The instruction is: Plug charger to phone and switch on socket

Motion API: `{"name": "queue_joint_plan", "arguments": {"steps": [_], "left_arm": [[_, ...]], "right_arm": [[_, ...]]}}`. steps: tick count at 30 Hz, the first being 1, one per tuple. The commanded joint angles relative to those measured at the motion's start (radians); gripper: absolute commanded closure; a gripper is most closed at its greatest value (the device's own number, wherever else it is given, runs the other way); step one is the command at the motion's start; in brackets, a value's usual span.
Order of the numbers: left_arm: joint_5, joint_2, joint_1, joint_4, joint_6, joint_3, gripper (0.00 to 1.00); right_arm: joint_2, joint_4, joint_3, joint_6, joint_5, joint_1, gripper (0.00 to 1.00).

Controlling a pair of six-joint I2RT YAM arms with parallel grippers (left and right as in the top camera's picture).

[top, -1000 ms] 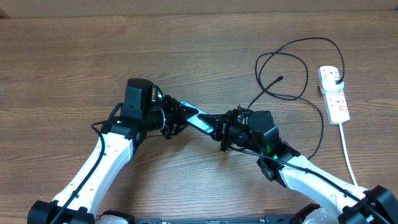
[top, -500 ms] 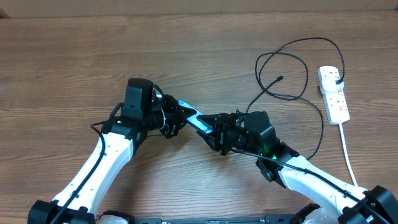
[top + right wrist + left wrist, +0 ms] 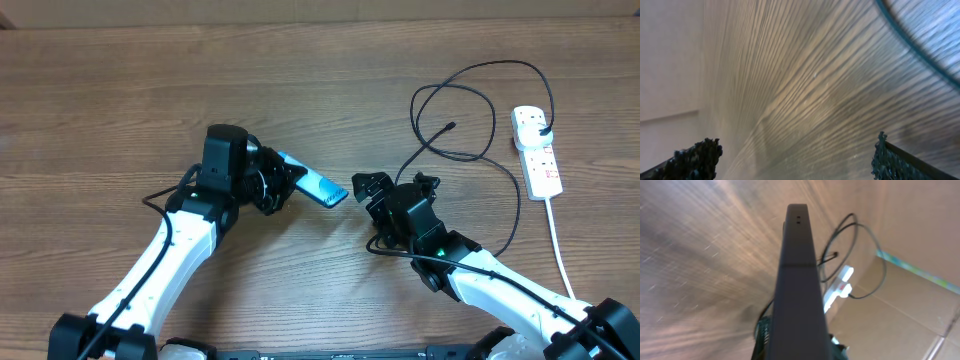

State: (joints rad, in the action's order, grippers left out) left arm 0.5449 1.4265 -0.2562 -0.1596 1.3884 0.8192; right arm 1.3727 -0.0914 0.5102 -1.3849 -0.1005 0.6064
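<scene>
The black connector (image 3: pixel 450 126) lies outward of the robot's right gripper and to its right in the overhead view, so the gripper should reach that way, then lower its open fingers over the connector.
My left gripper (image 3: pixel 287 186) is shut on one end of the phone (image 3: pixel 318 188), which it holds off the table with the blue screen up and tilted. In the left wrist view the phone (image 3: pixel 797 280) shows as a dark edge running away from the camera. The right gripper (image 3: pixel 393 186) stands open just right of the phone's free end, with nothing between its fingers (image 3: pixel 694 159). Part of the black cable shows at the right wrist view's top right. The black cable (image 3: pixel 470 100) loops at the right; its connector tip (image 3: pixel 452 126) lies on the table. Its plug (image 3: pixel 541 123) sits in the socket (image 3: pixel 537 155).
The socket's white lead (image 3: pixel 560 240) runs down the right side toward the table's front edge. Part of the black cable (image 3: pixel 515 215) passes close to the right forearm. Bare wooden table (image 3: pixel 120 100) lies left and behind both arms.
The right gripper has opened, let go of the phone and drawn back to the right. The left gripper keeps hold of the phone, which has turned slightly.
</scene>
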Motion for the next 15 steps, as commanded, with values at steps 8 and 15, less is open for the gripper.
{"name": "queue_joint_plan", "arguments": {"steps": [8, 15], "left_arm": [[0.417, 0.265, 0.093, 0.462, 0.15, 0.016, 0.96], [0.79, 0.467, 0.093, 0.739, 0.234, 0.056, 0.96]], "right_arm": [[-0.003, 0.019, 0.0, 0.186, -0.127, -0.048, 0.0], [-0.003, 0.047, 0.0, 0.191, -0.151, -0.048, 0.0]]}}
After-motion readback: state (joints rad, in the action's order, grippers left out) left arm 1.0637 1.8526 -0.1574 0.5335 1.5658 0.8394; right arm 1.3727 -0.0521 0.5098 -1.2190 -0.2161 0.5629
